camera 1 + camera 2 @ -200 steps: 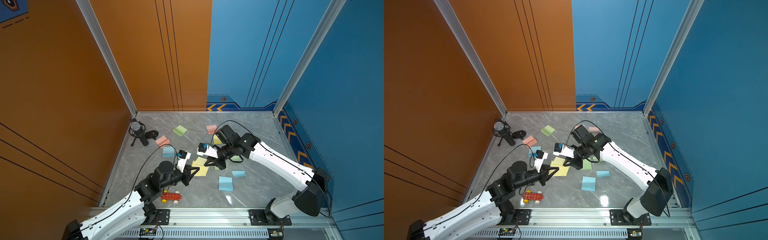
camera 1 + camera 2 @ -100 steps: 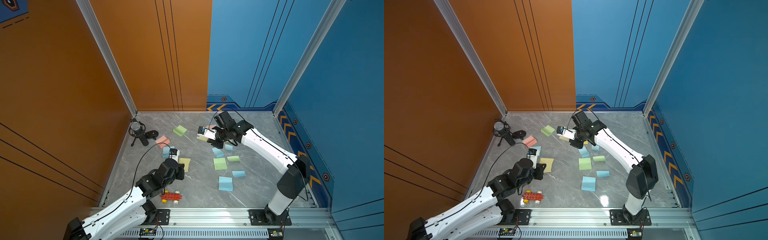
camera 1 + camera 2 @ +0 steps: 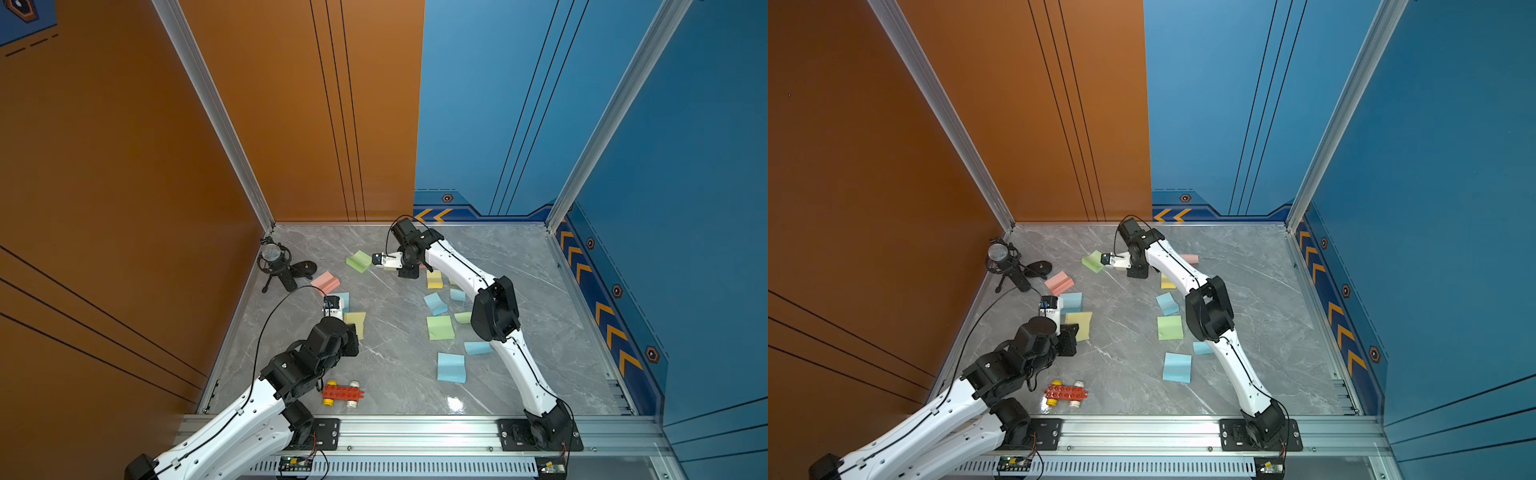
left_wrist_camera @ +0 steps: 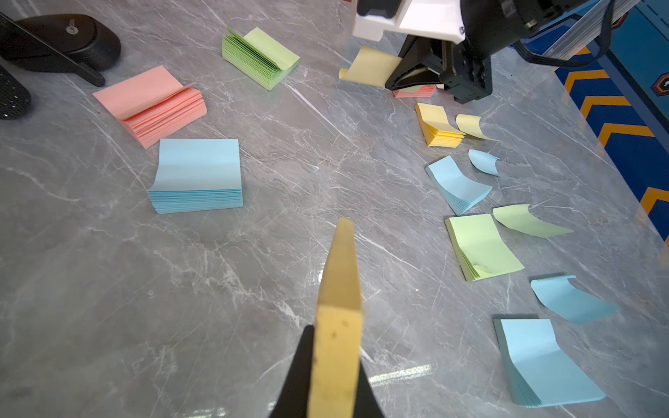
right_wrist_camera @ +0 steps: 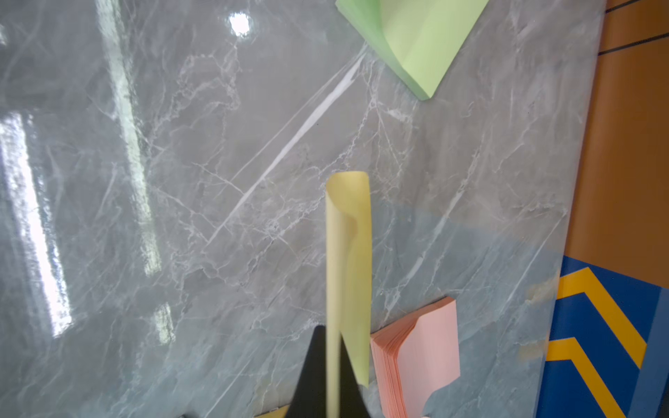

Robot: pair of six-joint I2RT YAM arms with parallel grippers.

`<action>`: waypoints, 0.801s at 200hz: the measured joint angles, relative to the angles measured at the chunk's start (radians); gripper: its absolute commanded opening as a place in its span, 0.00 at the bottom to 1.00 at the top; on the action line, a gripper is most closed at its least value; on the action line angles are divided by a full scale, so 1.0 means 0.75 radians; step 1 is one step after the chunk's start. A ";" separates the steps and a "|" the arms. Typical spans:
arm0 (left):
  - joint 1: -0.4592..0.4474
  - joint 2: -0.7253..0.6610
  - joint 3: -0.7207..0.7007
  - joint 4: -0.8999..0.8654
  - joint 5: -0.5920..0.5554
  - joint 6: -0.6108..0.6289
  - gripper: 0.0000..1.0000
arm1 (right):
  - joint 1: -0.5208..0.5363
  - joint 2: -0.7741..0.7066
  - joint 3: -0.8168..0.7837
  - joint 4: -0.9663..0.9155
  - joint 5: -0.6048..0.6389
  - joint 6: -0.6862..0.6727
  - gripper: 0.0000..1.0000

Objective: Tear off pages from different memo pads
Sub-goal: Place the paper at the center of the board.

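Observation:
I should lower the curled yellow page (image 5: 349,253) with my right gripper and let go of it on the bare marble between the green and pink memo pads, because that marble is below the gripper.
My left gripper (image 4: 335,347) is shut on a yellow memo pad (image 4: 338,311), seen edge-on between its fingers. In both top views this pad (image 3: 356,321) (image 3: 1079,323) sits at the left front of the table. My right gripper (image 5: 333,340) is shut on a curled yellow page (image 5: 349,253), held above the marble at the back near a green memo pad (image 3: 359,261) and a pink memo pad (image 5: 427,347). In a top view the right gripper (image 3: 406,272) is far from the left gripper (image 3: 351,334).
Pink (image 4: 152,103), blue (image 4: 197,175) and green (image 4: 259,58) pads lie left. Yellow (image 4: 436,125), blue (image 4: 458,182), green (image 4: 483,251) and large blue (image 4: 543,365) pads lie right, with loose curled pages (image 4: 528,220) between. A microphone (image 3: 276,262) and red toy car (image 3: 343,392) stand left.
The two grippers were together at the yellow pad mid-table. They have pulled apart: the right one went to the back with a yellow page, the left one drew back leftward with the pad.

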 measured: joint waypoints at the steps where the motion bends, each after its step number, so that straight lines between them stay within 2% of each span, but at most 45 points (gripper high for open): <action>1: 0.001 0.001 0.000 -0.001 0.000 0.000 0.00 | 0.000 0.002 0.001 0.000 0.003 -0.002 0.00; 43: 0.011 0.015 0.001 -0.004 -0.004 0.000 0.00 | 0.000 0.078 0.015 0.033 0.042 -0.051 0.00; 49: 0.013 0.019 0.001 -0.004 -0.003 0.000 0.00 | 0.000 0.083 0.015 0.036 0.042 -0.055 0.04; 55: 0.018 0.026 0.002 -0.004 -0.003 0.000 0.00 | 0.000 0.088 0.015 0.038 0.041 -0.061 0.14; 73: 0.050 0.069 0.011 -0.005 0.003 -0.004 0.00 | 0.000 0.091 0.012 0.041 0.030 -0.063 0.33; 78: 0.062 0.083 0.014 -0.005 0.008 -0.005 0.00 | 0.000 0.091 0.010 0.043 0.024 -0.073 0.35; 98: 0.125 0.160 0.041 -0.006 0.023 -0.009 0.00 | 0.001 0.091 -0.013 0.030 -0.011 -0.074 0.36; 120: 0.248 0.277 0.109 -0.008 0.071 -0.008 0.00 | 0.003 0.055 -0.061 -0.010 -0.067 -0.056 0.34; 142: 0.403 0.465 0.243 -0.011 0.200 0.004 0.00 | 0.004 -0.044 -0.153 -0.101 -0.150 -0.011 0.33; 160: 0.473 0.643 0.389 -0.007 0.301 0.024 0.00 | 0.008 -0.179 -0.261 -0.152 -0.197 0.055 0.36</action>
